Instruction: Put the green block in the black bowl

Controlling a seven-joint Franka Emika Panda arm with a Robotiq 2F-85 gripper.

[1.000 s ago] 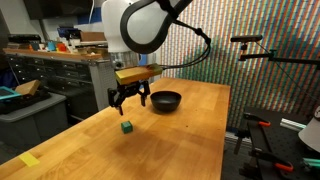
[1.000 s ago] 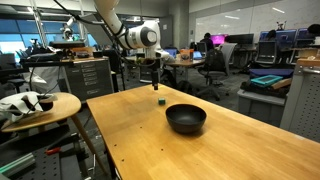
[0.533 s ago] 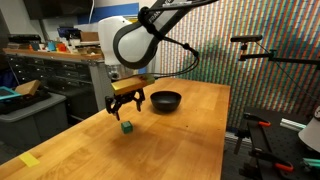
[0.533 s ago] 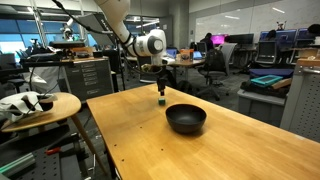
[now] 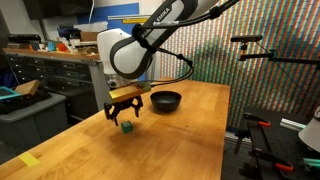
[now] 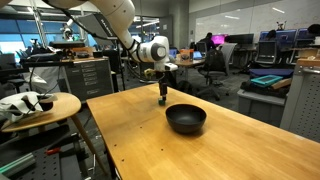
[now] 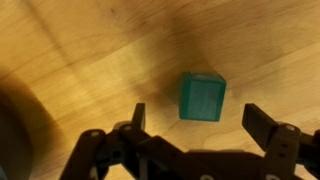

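Observation:
My gripper will next go down a short way around the opposite sides of the green block and close, because the block is below, between the open fingers.
The green block (image 7: 202,97) is a small dark green cube lying on the wooden table; it also shows in both exterior views. My gripper (image 7: 198,118) is open and hangs just above the block, its fingers on either side of it and not touching. It shows in both exterior views (image 5: 124,114) (image 6: 163,97). The black bowl (image 5: 166,101) (image 6: 186,119) stands empty on the table a short way from the block; its dark rim shows at the left edge of the wrist view (image 7: 8,135).
The wooden table (image 5: 190,140) (image 6: 150,150) has edges close to the block's side. A yellow tape piece (image 5: 30,159) lies near one corner. A round side table (image 6: 45,108) with objects stands beside it; cabinets and desks lie behind.
My gripper has moved down and towards the green block, from higher up to just over the block. The block and bowl have not moved.

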